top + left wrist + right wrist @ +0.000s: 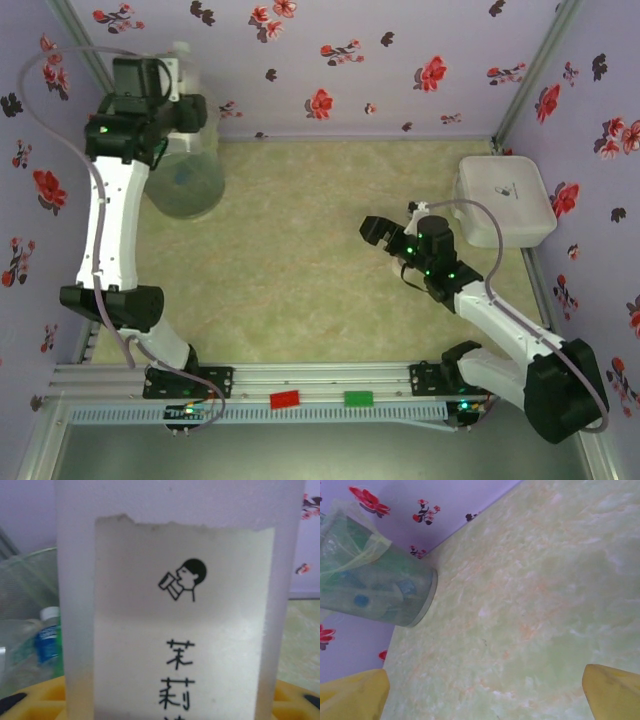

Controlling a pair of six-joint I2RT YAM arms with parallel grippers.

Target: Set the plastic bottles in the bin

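Note:
The bin's opening point(194, 140) point(31, 635) is below my left gripper. I will next swing that gripper toward the bin's left side and tilt it down to let go of the bottle.
A frosted plastic bottle point(180, 605) with a white label and a drinking-head logo stands upright in my left gripper point(165, 707), whose yellow fingers point(45, 700) are shut on its sides. From above, my left gripper point(178, 85) hangs with the bottle point(186, 62) over the far rim of the bin point(186, 180), which is lined with a pale green bag. Inside the bin point(25, 610) lie other bottles, one with a blue label point(47, 640). My right gripper point(378, 232) is open over bare table, its fingertips point(350, 695) wide apart with nothing between them.
A white rectangular lidded box point(505, 200) sits at the far right by the wall. The bin point(375, 585) stands in the far left corner against the floral walls. The pale green tabletop point(300, 260) stretches between the arms.

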